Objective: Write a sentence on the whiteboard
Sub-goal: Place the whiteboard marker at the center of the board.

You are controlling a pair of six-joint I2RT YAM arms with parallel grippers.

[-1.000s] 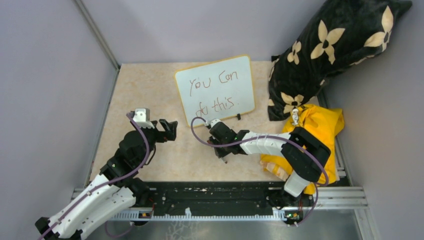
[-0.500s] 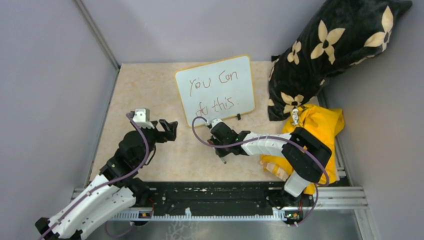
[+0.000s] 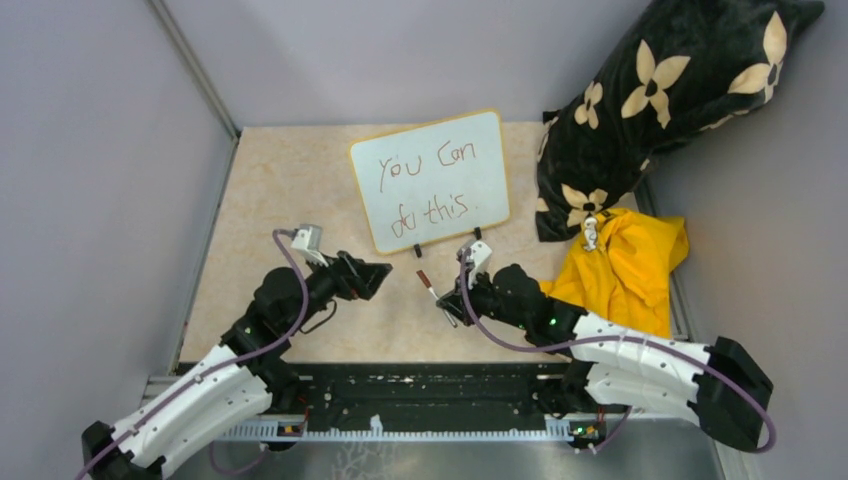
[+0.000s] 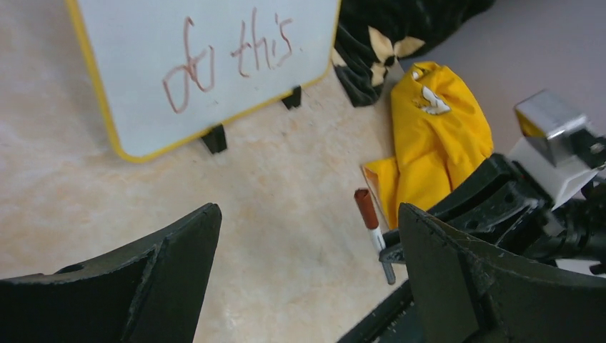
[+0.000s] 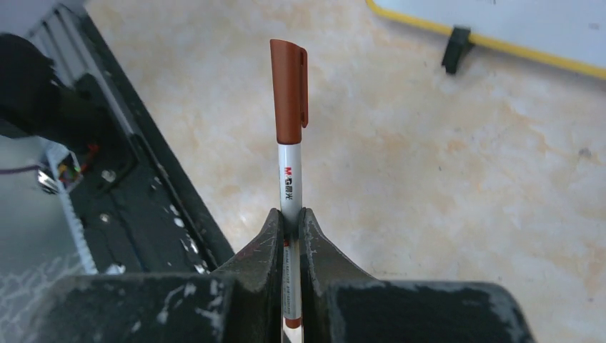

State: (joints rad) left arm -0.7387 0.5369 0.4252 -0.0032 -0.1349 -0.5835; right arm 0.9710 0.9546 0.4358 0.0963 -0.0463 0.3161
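The sentence (image 3: pixel 430 185) is already written, so the capped marker in my right gripper should next go down flat onto the bare tabletop below it, before the whiteboard, and be released.
The whiteboard (image 3: pixel 445 150) with its yellow frame stands on two black feet at the back of the table. On it is the sentence (image 3: pixel 430 185) "You can do this" in two reddish-brown lines. My right gripper (image 3: pixel 452 302) is shut on a white marker (image 3: pixel 425 281) with a brown cap on, just in front of the board. The right wrist view shows the marker (image 5: pixel 289 143) clamped between the fingers, cap pointing away. My left gripper (image 3: pixel 375 278) hangs open and empty left of the marker (image 4: pixel 369 214), and its jaws stand wide apart in the left wrist view.
A black pillow with cream flowers (image 3: pixel 660 110) leans in the back right corner. A yellow cloth (image 3: pixel 625 265) lies in front of it, beside my right arm. A black rail (image 3: pixel 430 400) runs along the near edge. Grey walls enclose the table.
My right gripper closed on the marker and its arm lifted it, with the capped marker now pointing at the board. My left gripper moved right, toward the marker.
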